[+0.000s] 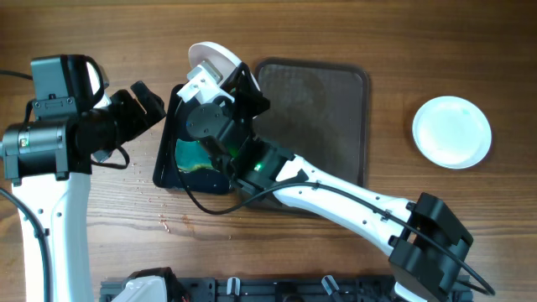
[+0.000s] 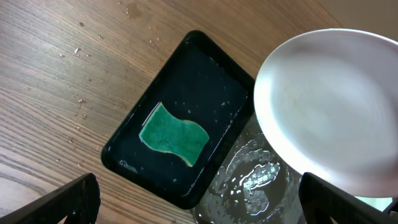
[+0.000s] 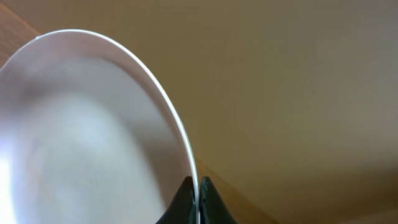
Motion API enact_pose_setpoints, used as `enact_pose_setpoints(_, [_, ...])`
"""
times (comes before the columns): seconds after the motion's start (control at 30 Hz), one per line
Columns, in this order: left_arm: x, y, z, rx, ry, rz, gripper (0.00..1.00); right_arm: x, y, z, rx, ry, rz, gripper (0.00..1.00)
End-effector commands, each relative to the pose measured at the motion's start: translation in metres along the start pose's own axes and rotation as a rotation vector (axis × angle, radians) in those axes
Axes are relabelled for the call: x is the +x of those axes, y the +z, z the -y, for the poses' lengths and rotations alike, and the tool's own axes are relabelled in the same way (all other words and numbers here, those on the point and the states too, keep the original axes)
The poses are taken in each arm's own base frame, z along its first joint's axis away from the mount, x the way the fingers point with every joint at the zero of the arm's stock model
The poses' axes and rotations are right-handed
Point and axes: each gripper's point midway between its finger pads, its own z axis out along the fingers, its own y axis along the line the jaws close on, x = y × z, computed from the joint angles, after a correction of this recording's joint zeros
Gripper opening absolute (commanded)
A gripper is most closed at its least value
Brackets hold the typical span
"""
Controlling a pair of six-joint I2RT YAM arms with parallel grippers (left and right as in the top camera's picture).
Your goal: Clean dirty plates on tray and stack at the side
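My right gripper carries the held plate across, then down onto the plate beyond the large dark tray next, since the held plate's side shows clean.
My right gripper (image 1: 204,77) is shut on the rim of a white plate (image 1: 212,59), held tilted on edge above the small black tray (image 1: 165,161). In the right wrist view the fingers (image 3: 194,193) pinch the plate's rim (image 3: 93,124). The plate fills the upper right of the left wrist view (image 2: 329,106). A green sponge (image 2: 173,134) lies in the small black tray (image 2: 137,124); it also shows in the overhead view (image 1: 197,155). My left gripper (image 1: 143,105) is open and empty, left of the tray; its fingers frame the left wrist view (image 2: 199,205). A clean white plate (image 1: 451,131) lies at the right.
A large dark tray (image 1: 323,92) lies in the middle of the wooden table, partly under my right arm (image 1: 336,189). Crumbs and drops dot the wood left of the small tray (image 1: 138,180). A black rack runs along the front edge (image 1: 252,289).
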Motion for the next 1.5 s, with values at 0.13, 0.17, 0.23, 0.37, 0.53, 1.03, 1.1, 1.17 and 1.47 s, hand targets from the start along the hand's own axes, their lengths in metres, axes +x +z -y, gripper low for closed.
enact_pose_setpoints(0.13, [-0.002,-0.004,0.003,0.015,0.000,0.009,1.00,-0.002,0.001,0.013,-0.014,0.083,-0.003,0.04])
enact_pose_setpoints(0.17, [-0.002,-0.004,0.003,0.015,0.000,0.009,1.00,0.001,0.001,0.012,-0.018,0.100,-0.013,0.04])
enact_pose_setpoints(0.23, [-0.002,-0.004,0.003,0.015,0.000,0.009,1.00,0.023,0.011,0.006,-0.055,0.236,-0.079,0.04])
enact_pose_setpoints(0.37, [-0.002,-0.004,0.003,0.015,0.000,0.009,1.00,0.072,0.018,-0.046,-0.397,0.520,-0.300,0.04])
enact_pose_setpoints(0.53, [-0.002,-0.004,0.003,0.015,0.000,0.009,1.00,0.085,0.034,-0.001,-0.690,0.904,-0.436,0.04])
enact_pose_setpoints(1.03, [-0.002,-0.004,0.003,0.015,0.000,0.009,1.00,0.485,0.021,0.230,0.204,1.582,-1.240,0.05])
enact_pose_setpoints(1.1, [-0.002,-0.004,0.003,0.015,0.000,0.009,1.00,0.522,0.006,0.215,0.220,1.620,-1.361,0.04])
enact_pose_setpoints(1.17, [-0.002,-0.004,0.003,0.015,0.000,0.009,1.00,0.530,0.008,0.201,0.092,1.608,-1.381,0.04])
enact_pose_setpoints(1.47, [-0.002,-0.004,0.003,0.015,0.000,0.009,1.00,0.416,0.015,0.240,-0.139,1.623,-1.006,0.51])
